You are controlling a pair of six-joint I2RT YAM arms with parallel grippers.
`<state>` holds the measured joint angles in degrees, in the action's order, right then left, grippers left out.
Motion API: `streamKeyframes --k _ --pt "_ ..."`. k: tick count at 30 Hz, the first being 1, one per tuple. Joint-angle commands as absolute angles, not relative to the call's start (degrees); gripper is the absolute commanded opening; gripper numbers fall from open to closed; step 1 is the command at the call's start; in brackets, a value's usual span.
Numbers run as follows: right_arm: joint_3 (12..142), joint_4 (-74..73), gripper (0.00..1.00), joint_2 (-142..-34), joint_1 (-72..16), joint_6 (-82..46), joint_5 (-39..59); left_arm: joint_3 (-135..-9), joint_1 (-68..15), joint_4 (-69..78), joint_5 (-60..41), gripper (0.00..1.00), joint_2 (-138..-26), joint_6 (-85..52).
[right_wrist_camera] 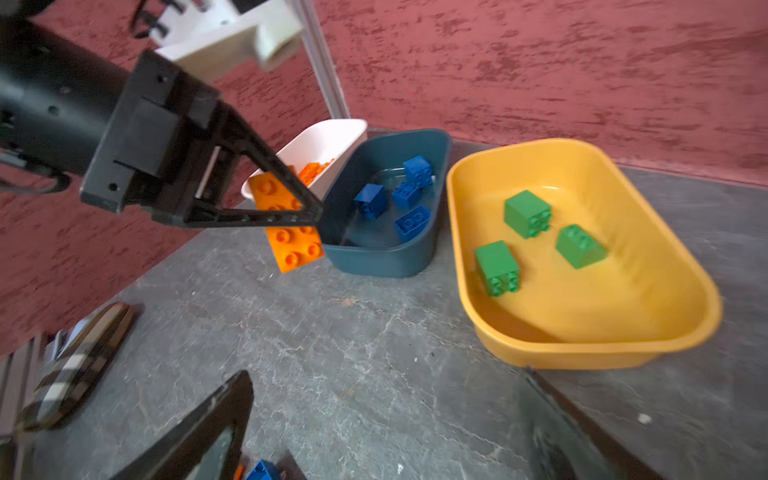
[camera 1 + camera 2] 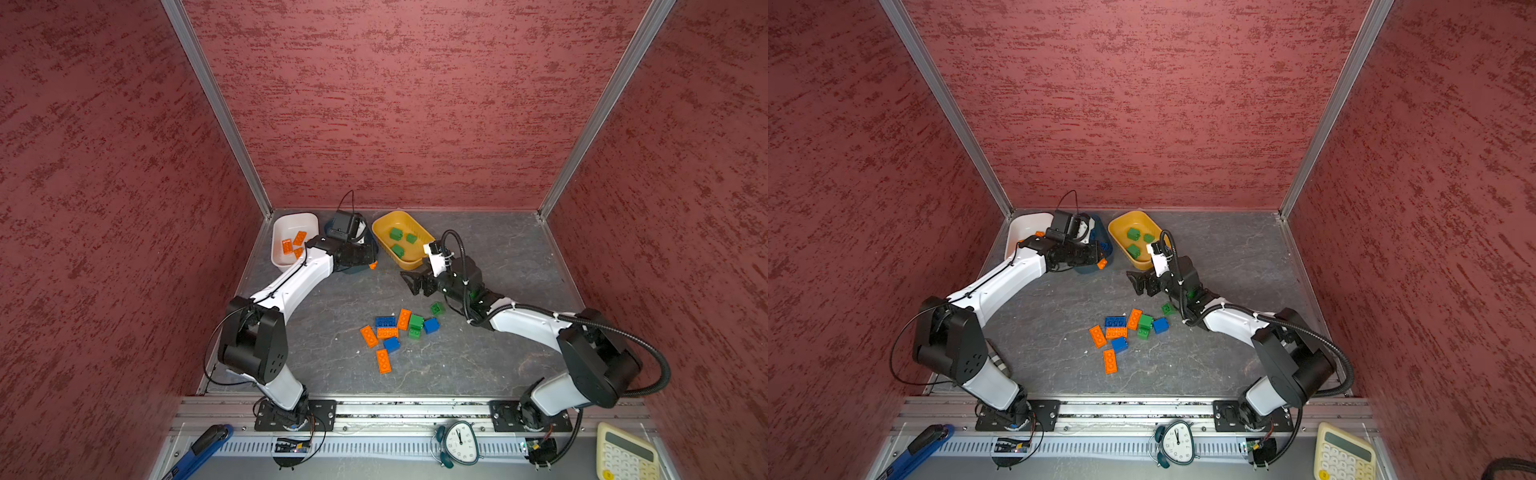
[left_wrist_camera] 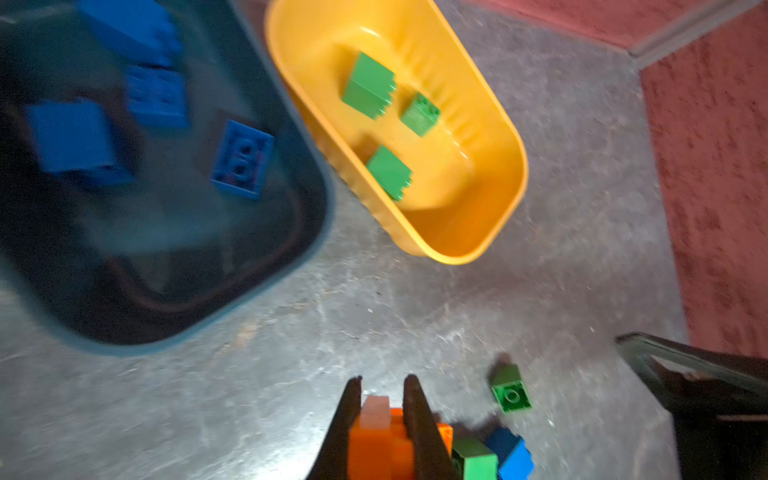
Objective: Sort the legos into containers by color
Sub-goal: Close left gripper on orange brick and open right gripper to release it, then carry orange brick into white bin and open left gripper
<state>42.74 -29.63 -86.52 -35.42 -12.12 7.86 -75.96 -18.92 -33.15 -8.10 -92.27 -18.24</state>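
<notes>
The white container [image 2: 291, 222] has the orange legos and is past the dark teal one from my left gripper. I will swing my left gripper over it next and release the lego.
My left gripper [image 3: 383, 380] is shut on an oblong orange lego [image 1: 291, 245] and holds it in the air by the front of the dark teal container [image 1: 386, 262], which holds several blue legos. The white container [image 2: 291, 222] holds orange legos [image 2: 293, 243]. Three green legos [image 2: 399, 241] lie in the yellow container [image 2: 386, 220]. My right gripper [image 2: 409, 282] is open and empty, just in front of the yellow container. A loose pile of orange, blue and green legos [image 2: 395, 332] lies mid-table, with one green lego [image 2: 437, 308] apart beside the right arm.
Red textured walls close the table on three sides. A metal rail [image 2: 415, 409] with both arm bases runs along the front. Beyond it lie an alarm clock [image 2: 459, 442], a cream calculator [image 2: 623, 453] and a blue-handled tool [image 2: 199, 449].
</notes>
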Motion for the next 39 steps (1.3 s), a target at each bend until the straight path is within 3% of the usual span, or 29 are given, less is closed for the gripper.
streamKeyframes --k 1,5,12,16,27,28,29,30,36,39 --pt "41.13 -34.11 0.99 -83.91 -35.44 -16.11 -3.78 -76.12 -16.39 -34.98 7.05 0.0 -89.24 -19.46" --pt "38.99 -36.05 0.99 -83.55 -35.42 -18.47 -10.65 -74.88 -12.3 -34.53 15.64 0.0 -88.21 -20.61" --pt "37.43 -36.18 0.99 -80.91 -34.92 -22.05 -16.31 -73.48 -3.78 -30.37 19.54 0.0 -91.12 -21.86" --pt "33.45 -42.09 0.99 -78.47 -34.91 -21.57 -16.93 -74.86 0.14 -29.53 18.38 0.0 -95.03 -22.63" --pt "31.82 -41.42 0.99 -76.3 -34.87 -21.53 -16.18 -88.85 7.15 -31.61 12.37 0.0 -110.14 -22.84" --pt "31.9 -41.16 0.99 -76.42 -34.81 -21.56 -16.28 -90.82 7.61 -32.54 11.44 0.09 -111.71 -23.02" --pt "31.99 -40.6 0.99 -76.46 -34.8 -21.52 -16.41 -92.75 7.86 -33.59 10.75 0.31 -113.11 -23.11" --pt "32.14 -40.01 0.99 -76.51 -34.75 -21.59 -16.6 -94.0 7.99 -34.44 10.27 0.42 -114.1 -23.2" --pt "30.03 -42.16 0.99 -76.28 -34.63 -22.23 -16.08 -91.35 7.11 -31.19 5.11 0.74 -111.55 -23.72" --pt "30.37 -41.33 0.99 -76.49 -34.63 -22.02 -15.45 -87.37 5.77 -29.78 6.15 0.85 -107.45 -24.7"
